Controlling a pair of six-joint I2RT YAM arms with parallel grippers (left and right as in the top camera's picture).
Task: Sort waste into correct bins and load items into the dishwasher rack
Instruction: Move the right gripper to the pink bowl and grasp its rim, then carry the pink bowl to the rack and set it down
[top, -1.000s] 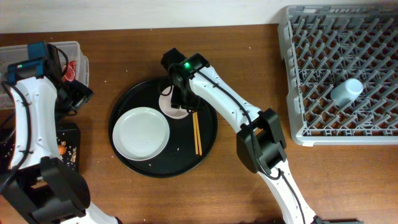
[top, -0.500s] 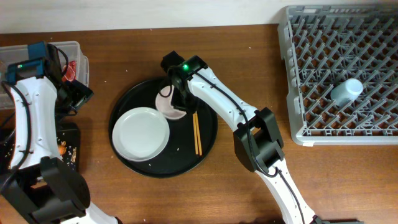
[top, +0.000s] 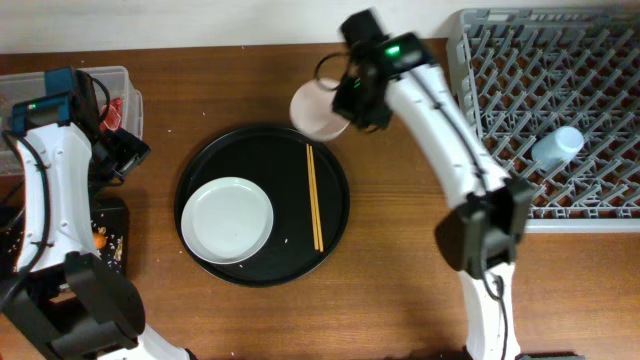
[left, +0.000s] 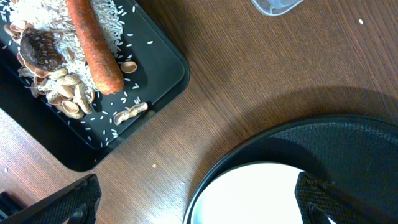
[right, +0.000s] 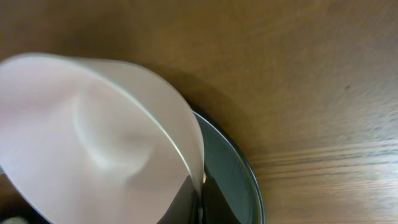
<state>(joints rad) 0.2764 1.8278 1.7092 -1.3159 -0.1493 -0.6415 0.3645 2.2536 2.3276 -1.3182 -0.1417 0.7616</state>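
Observation:
The rack's empty far rows are to the right of my right gripper in the overhead view. I will swing my right gripper over them, turn, and release the bowl (top: 316, 110).
My right gripper (top: 350, 100) is shut on the rim of the small white bowl (top: 316, 110), holding it tilted in the air above the table just past the far edge of the round black tray (top: 335, 215). In the right wrist view the fingers (right: 214, 199) pinch the bowl's (right: 93, 137) thin wall. The white plate (top: 227, 219) and chopsticks (top: 314, 196) lie on the tray. A pale blue cup (top: 556, 146) rests in the grey dishwasher rack (top: 500, 215). My left gripper (left: 196, 208) is open over the table (left: 255, 194) left of the tray, next to the black bin (left: 155, 68) holding rice, a carrot (left: 93, 43) and dark bits (left: 38, 45).
The clear tub (top: 125, 80) at the far left holds a red wrapper (top: 122, 108); its corner (left: 277, 5) shows in the left wrist view. The black bin (top: 112, 215) sits at the table's left edge below it. The rack fills the far right.
My right gripper closed on the bowl's rim, lifted it off the tray and carried it up and to the right, toward the rack. The left arm has not moved.

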